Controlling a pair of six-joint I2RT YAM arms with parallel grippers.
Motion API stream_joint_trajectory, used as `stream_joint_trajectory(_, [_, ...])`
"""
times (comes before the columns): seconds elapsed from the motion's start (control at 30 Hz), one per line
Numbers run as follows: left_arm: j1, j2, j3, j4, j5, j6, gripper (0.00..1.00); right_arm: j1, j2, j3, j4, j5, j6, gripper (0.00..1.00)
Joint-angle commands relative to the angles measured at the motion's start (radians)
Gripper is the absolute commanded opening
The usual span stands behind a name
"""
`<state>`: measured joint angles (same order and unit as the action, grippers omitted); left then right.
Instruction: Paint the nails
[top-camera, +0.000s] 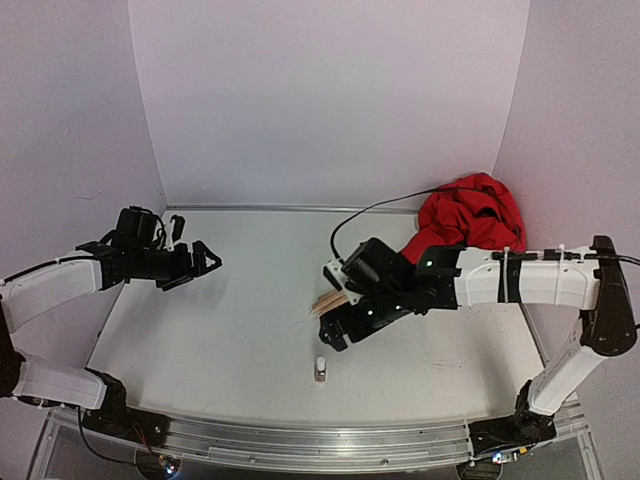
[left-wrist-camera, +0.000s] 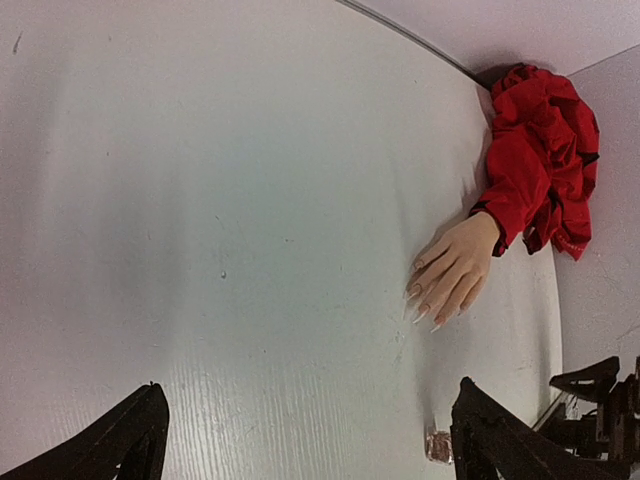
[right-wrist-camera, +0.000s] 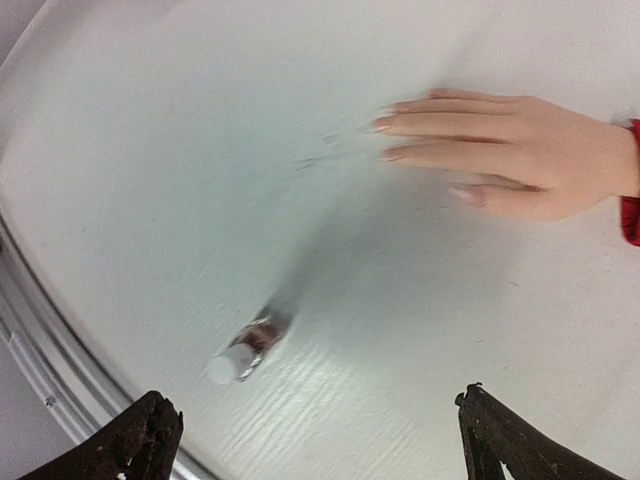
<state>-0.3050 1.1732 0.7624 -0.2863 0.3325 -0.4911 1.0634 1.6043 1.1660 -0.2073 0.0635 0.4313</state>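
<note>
The bottle is upright with its white cap (top-camera: 320, 362) (right-wrist-camera: 230, 364) on top, so I will next move my open right gripper down and back toward the bar and close it around the cap.
The pale peach mannequin hand (left-wrist-camera: 457, 268) lies flat on the white table, its wrist in a red fabric sleeve (left-wrist-camera: 535, 150). Its long nails (left-wrist-camera: 416, 300) point toward the table's middle; they also show in the right wrist view (right-wrist-camera: 383, 126). From above only the fingertips (top-camera: 325, 301) peek out under my right gripper (top-camera: 335, 320), which hovers open above the hand (right-wrist-camera: 515, 150). A small white-capped bottle (right-wrist-camera: 243, 352) stands just in front of the fingers. My left gripper (top-camera: 203, 258) hangs open at the left, well away from the hand, with nothing between its fingers.
The red sleeve bunches into a heap (top-camera: 470, 215) at the back right corner against the wall. A metal rail (right-wrist-camera: 30, 365) runs along the table's near edge. White walls close in the left, back and right sides. The bottle (top-camera: 320, 369) stands near the front centre.
</note>
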Motion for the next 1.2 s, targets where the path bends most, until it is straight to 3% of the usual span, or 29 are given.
stream_joint_trajectory(0.0, [-0.032, 0.024, -0.009, 0.061, 0.018, -0.024, 1.00, 0.118, 0.063, 0.103, -0.105, 0.013, 0.098, 0.98])
stream_joint_trajectory(0.13, [-0.046, 0.034, -0.012, 0.067, 0.019, -0.033, 0.99, 0.177, 0.148, 0.150, -0.127, 0.006, 0.170, 0.93])
stream_joint_trajectory(0.33, [-0.055, 0.030, -0.025, 0.075, 0.012, -0.043, 0.99, 0.189, 0.219, 0.158, -0.151, 0.032, 0.253, 0.70])
stream_joint_trajectory(0.53, [-0.061, 0.031, -0.027, 0.076, 0.017, -0.052, 1.00, 0.189, 0.259, 0.167, -0.161, 0.102, 0.295, 0.55])
stream_joint_trajectory(0.8, [-0.063, 0.024, -0.025, 0.077, 0.019, -0.047, 0.99, 0.189, 0.316, 0.208, -0.156, 0.124, 0.281, 0.51])
stream_joint_trajectory(1.17, [-0.065, 0.042, -0.022, 0.076, 0.029, -0.041, 0.99, 0.189, 0.348, 0.237, -0.155, 0.151, 0.264, 0.36])
